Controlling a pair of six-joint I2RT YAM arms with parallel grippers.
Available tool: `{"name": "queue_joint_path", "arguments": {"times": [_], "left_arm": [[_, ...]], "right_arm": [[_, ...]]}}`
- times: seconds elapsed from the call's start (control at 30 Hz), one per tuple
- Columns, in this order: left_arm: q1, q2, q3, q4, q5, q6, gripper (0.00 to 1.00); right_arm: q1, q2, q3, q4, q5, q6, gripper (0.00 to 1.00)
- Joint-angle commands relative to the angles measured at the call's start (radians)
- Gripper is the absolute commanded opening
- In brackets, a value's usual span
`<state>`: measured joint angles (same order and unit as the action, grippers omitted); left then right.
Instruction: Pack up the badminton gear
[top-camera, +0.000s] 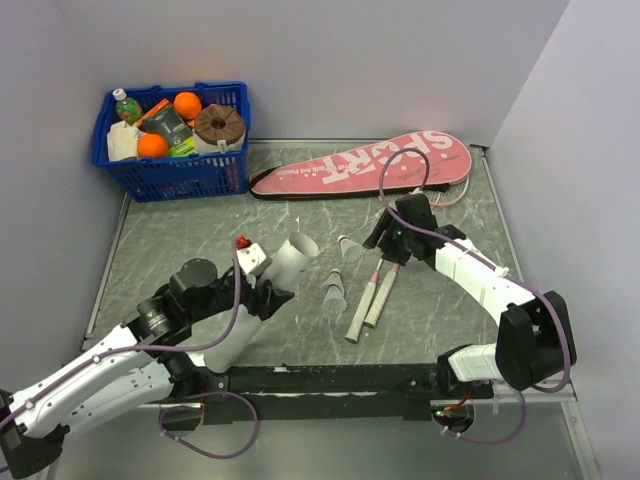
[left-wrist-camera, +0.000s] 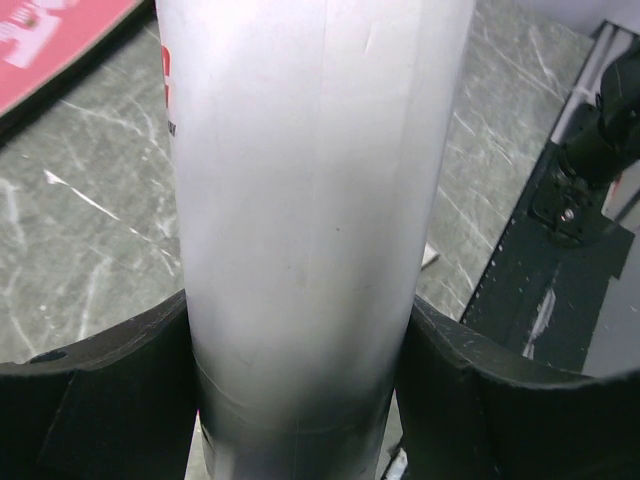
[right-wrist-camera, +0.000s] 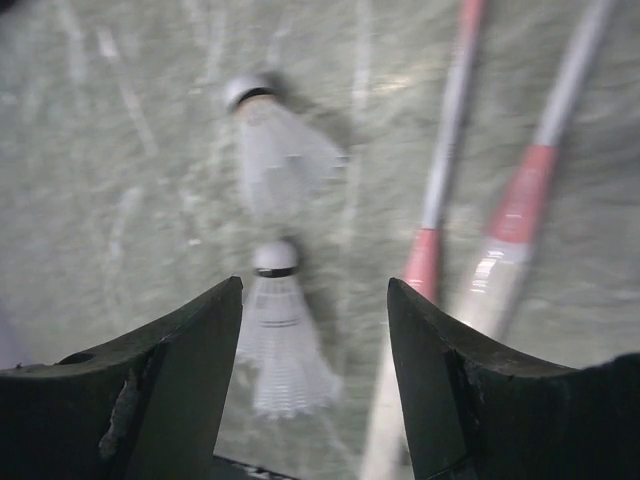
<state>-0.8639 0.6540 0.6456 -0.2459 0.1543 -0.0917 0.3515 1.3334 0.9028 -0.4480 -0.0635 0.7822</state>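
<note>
The right gripper lowers sideways onto the skirt edge of the farther shuttlecock (top-camera: 354, 253) next, as it lies below my fingers and to their left in the top view.
My left gripper (top-camera: 268, 297) is shut on the long white tube (top-camera: 280, 272), which is tilted with its open end toward the far right. The tube fills the left wrist view (left-wrist-camera: 310, 200) between my fingers (left-wrist-camera: 470, 400). One white shuttlecock (top-camera: 350, 248) lies left of my right gripper (top-camera: 381, 240), and more (top-camera: 333, 293) lie nearer. My right gripper (right-wrist-camera: 315, 290) is open and empty above one shuttlecock (right-wrist-camera: 280, 340), with another (right-wrist-camera: 278, 150) beyond. Two rackets (top-camera: 372, 295) lie side by side with white handles, and their shafts (right-wrist-camera: 445, 170) show in the right wrist view. The pink SPORT case (top-camera: 360, 165) lies at the back.
A blue plastic basket (top-camera: 170, 175) of oranges, a bottle and other items stands at the back left corner. Walls close in the table at the back and both sides. A black rail (top-camera: 330, 378) runs along the near edge.
</note>
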Motion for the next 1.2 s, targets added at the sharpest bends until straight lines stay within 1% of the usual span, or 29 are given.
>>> {"name": "queue_joint_path", "arguments": {"times": [0.0,0.13,0.3,0.43,0.57,0.7,0.73,0.77,0.83,0.87,0.93,0.97,1.03,1.07,1.1,1.13,1.17], "left_arm": [[-0.004,-0.062,0.017,0.065,-0.065,-0.011,0.01],[-0.003,-0.071,0.014,0.066,-0.076,-0.003,0.01],[-0.004,-0.059,0.019,0.065,-0.084,-0.003,0.01],[-0.004,-0.047,0.019,0.073,-0.114,-0.011,0.01],[-0.003,-0.008,0.054,0.054,-0.148,-0.043,0.01],[-0.004,0.013,0.063,0.050,-0.151,-0.086,0.01],[-0.003,0.013,0.062,0.043,-0.153,-0.089,0.01],[-0.003,0.010,0.054,0.045,-0.151,-0.088,0.01],[-0.003,-0.004,0.028,0.066,-0.151,-0.076,0.01],[-0.003,-0.020,0.020,0.075,-0.135,-0.071,0.01],[-0.004,-0.033,0.012,0.077,-0.128,-0.063,0.01],[-0.004,-0.042,0.011,0.077,-0.128,-0.062,0.01],[-0.003,-0.042,0.009,0.076,-0.122,-0.059,0.01],[-0.003,-0.037,0.009,0.073,-0.116,-0.057,0.01],[-0.003,-0.036,0.009,0.071,-0.110,-0.057,0.01],[-0.004,-0.033,0.011,0.073,-0.105,-0.052,0.01],[-0.004,-0.025,0.014,0.066,-0.098,-0.052,0.01]], "right_arm": [[0.046,-0.005,-0.021,0.176,-0.018,0.170,0.68],[0.086,0.033,-0.022,0.229,0.043,0.244,0.68],[0.118,0.127,-0.001,0.272,0.048,0.324,0.68],[0.133,0.187,0.028,0.275,0.048,0.356,0.68],[0.150,0.236,0.048,0.305,0.062,0.371,0.68],[0.150,0.297,0.048,0.351,0.062,0.382,0.63],[0.150,0.308,0.060,0.351,0.086,0.384,0.62],[0.150,0.329,0.067,0.354,0.090,0.378,0.59],[0.149,0.348,0.088,0.354,0.108,0.371,0.54],[0.149,0.360,0.094,0.353,0.123,0.362,0.51],[0.149,0.365,0.105,0.350,0.164,0.353,0.46],[0.149,0.368,0.110,0.344,0.178,0.344,0.41],[0.147,0.366,0.119,0.332,0.208,0.335,0.35],[0.147,0.359,0.120,0.327,0.215,0.325,0.28],[0.147,0.352,0.123,0.316,0.223,0.321,0.25],[0.145,0.346,0.128,0.304,0.232,0.312,0.18],[0.145,0.328,0.130,0.296,0.238,0.293,0.13]]}}
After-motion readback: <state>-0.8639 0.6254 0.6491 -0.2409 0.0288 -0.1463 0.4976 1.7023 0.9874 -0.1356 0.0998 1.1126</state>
